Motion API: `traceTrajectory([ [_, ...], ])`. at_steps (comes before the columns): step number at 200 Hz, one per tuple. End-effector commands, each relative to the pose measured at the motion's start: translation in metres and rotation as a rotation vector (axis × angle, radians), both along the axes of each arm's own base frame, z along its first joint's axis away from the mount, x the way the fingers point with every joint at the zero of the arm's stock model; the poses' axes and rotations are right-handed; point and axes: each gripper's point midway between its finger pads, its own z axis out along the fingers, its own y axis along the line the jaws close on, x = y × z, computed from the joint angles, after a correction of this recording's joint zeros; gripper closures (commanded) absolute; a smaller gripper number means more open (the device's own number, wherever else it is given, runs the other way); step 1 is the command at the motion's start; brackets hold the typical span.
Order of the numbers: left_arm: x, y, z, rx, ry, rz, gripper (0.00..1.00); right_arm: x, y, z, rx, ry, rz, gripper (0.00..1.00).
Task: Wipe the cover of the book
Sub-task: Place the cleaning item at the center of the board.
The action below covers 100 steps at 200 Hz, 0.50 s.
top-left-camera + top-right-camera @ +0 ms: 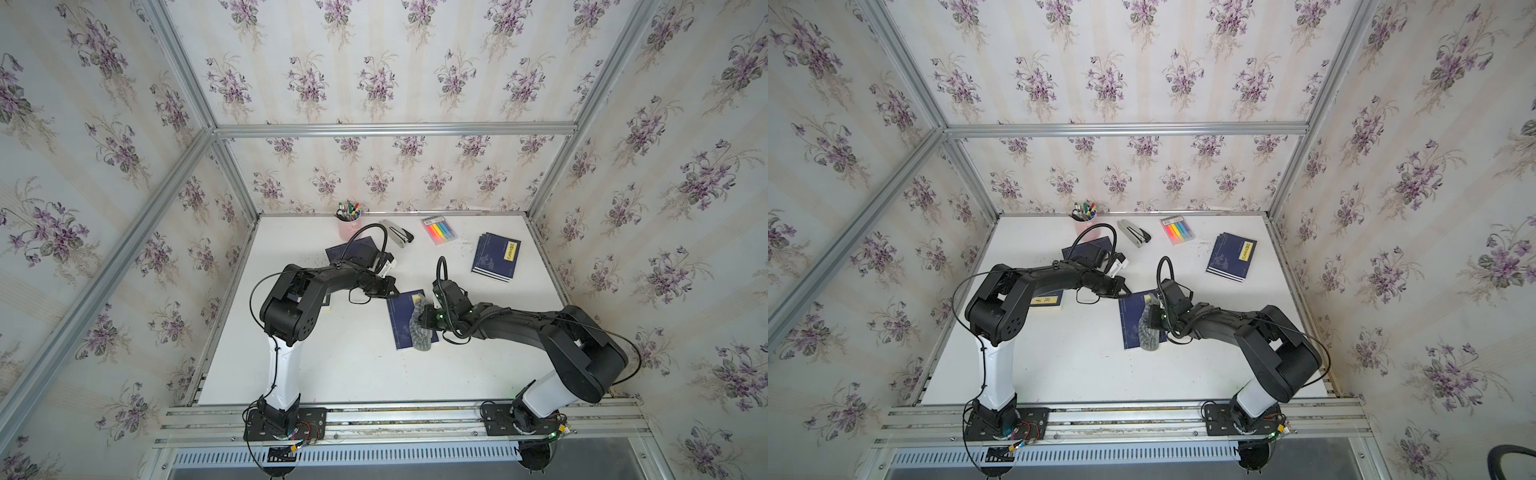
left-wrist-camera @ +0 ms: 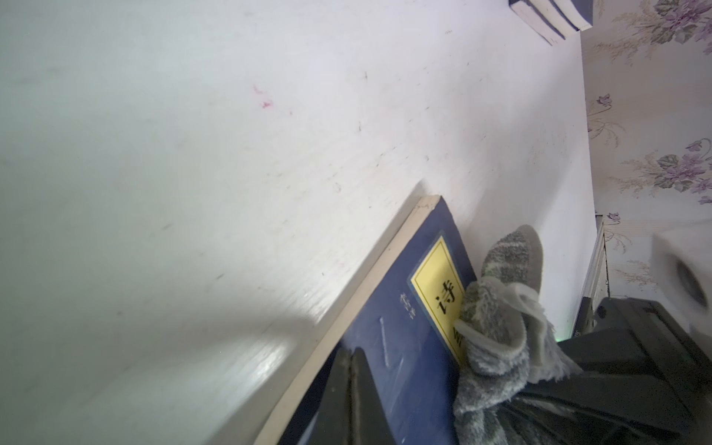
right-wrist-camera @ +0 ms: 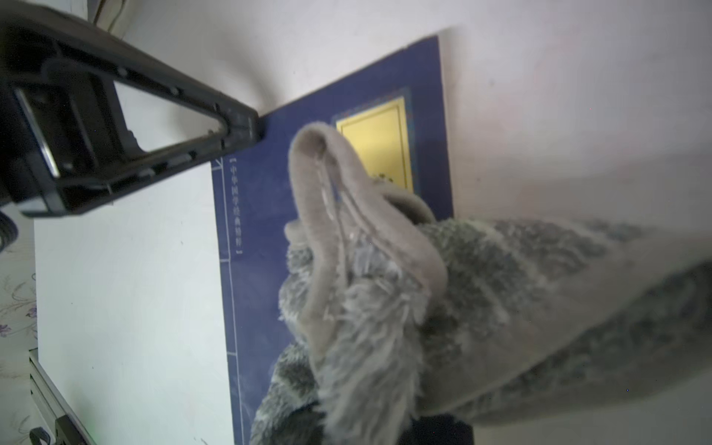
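My right gripper is going to lift the cloth off the dark blue book next. It will then let go from above, to drop the cloth onto the bare tabletop between that book and the stack of blue books.
A dark blue book point(image 1: 400, 322) point(image 1: 1133, 322) with a yellow title label point(image 2: 437, 285) point(image 3: 379, 142) lies flat in the middle of the white table. A grey fluffy cloth point(image 1: 419, 330) point(image 1: 1149, 330) point(image 3: 385, 293) is bunched on the right half of its cover, and my right gripper point(image 1: 429, 319) point(image 1: 1158, 316) is shut on it; the cloth hides the fingers. My left gripper point(image 1: 388, 293) point(image 1: 1124, 292) point(image 2: 356, 352) point(image 3: 248, 129) is shut with nothing between its fingers. Its tip rests on the book's far left corner.
Along the back stand a pink pen cup point(image 1: 349, 227), a stapler point(image 1: 397, 233) and a pack of coloured markers point(image 1: 439, 229). A stack of blue books point(image 1: 496, 257) lies at the back right. Other blue books lie under the left arm point(image 1: 347, 249) point(image 1: 1048, 301).
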Motion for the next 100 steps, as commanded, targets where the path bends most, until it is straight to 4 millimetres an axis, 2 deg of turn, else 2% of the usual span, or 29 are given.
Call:
traceTrajectory([
  [1,-0.022,0.028,-0.03,0.17,0.104,0.038,1.0,-0.002,-0.025,0.0,-0.039,-0.001,-0.046,1.0],
  [18,-0.021,0.027,-0.026,0.155,0.09,0.035,1.0,0.008,-0.045,0.012,-0.023,-0.023,-0.095,1.0],
  [20,-0.021,0.027,-0.024,0.152,0.087,0.034,1.0,0.016,-0.057,0.016,-0.024,-0.032,-0.134,1.0],
  [29,-0.021,0.025,-0.019,0.139,0.077,0.032,1.0,0.024,-0.07,0.027,-0.042,-0.058,-0.161,1.0],
  [58,-0.014,0.021,0.01,0.112,0.009,0.038,0.97,0.05,-0.12,0.056,-0.258,-0.129,-0.243,0.99],
  [88,-0.01,0.021,0.045,0.107,-0.058,0.044,0.88,0.06,-0.143,0.046,-0.329,-0.087,-0.275,0.95],
  [100,-0.011,0.023,0.057,0.114,-0.081,0.049,0.83,0.06,-0.15,0.038,-0.358,-0.066,-0.29,0.87],
])
